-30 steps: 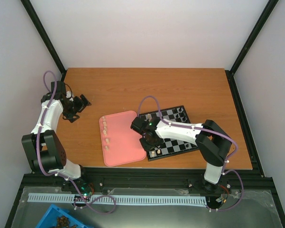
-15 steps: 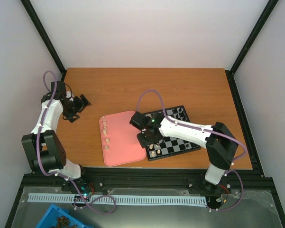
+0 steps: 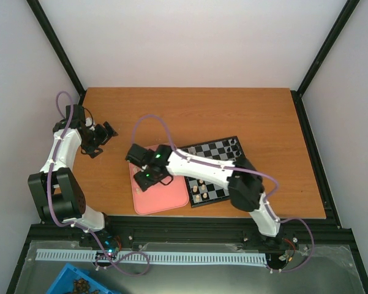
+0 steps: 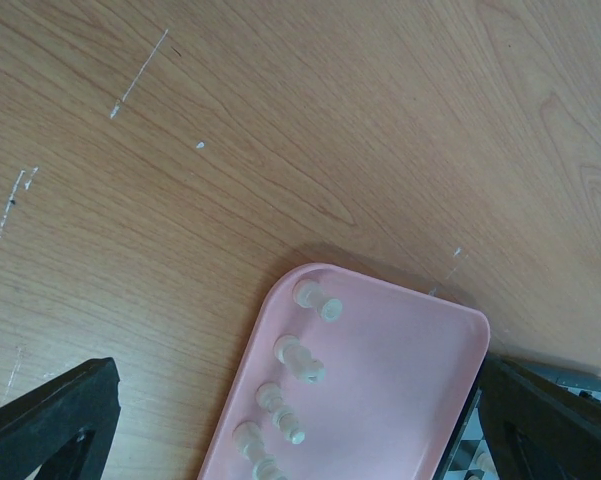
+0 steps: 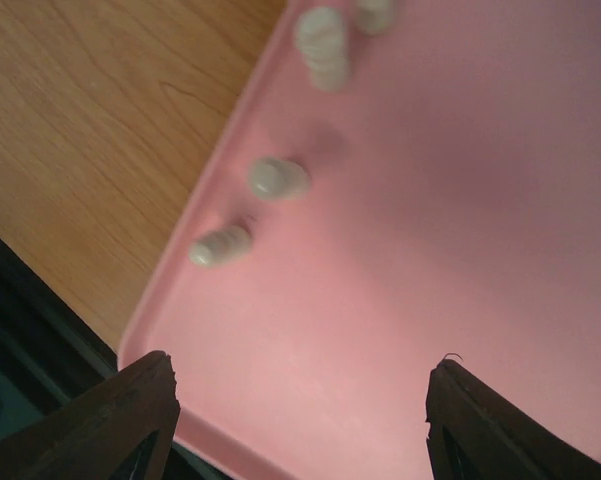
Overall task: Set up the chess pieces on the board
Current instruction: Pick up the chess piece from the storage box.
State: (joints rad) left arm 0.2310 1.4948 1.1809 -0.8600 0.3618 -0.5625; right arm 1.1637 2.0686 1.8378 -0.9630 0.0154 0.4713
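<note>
My right gripper needs to go left in the top view and lower onto the closest cream piece, at the near end of the tray's row.
The black-and-white board (image 3: 223, 168) lies right of the pink tray (image 3: 168, 197). A few cream chess pieces (image 3: 199, 195) stand at the board's near left corner, and dark pieces (image 3: 234, 146) stand at its far right corner. Several cream pieces (image 4: 298, 358) lie in a row along the tray's left side. My right gripper (image 3: 148, 174) hovers over the tray (image 5: 430, 200), open and empty (image 5: 298, 405), with two cream pieces (image 5: 277, 178) just ahead of it by the tray's rim. My left gripper (image 3: 101, 136) is open and empty (image 4: 300, 440) at the far left, away from the tray.
The wooden table (image 3: 190, 113) ends at a black frame rail (image 3: 190, 223) along the near edge. The tray's rim sits close to that near edge (image 5: 40, 330). White walls enclose the table on three sides.
My right arm has swung left from the board's near left corner to above the pink tray. My left arm has not moved.
</note>
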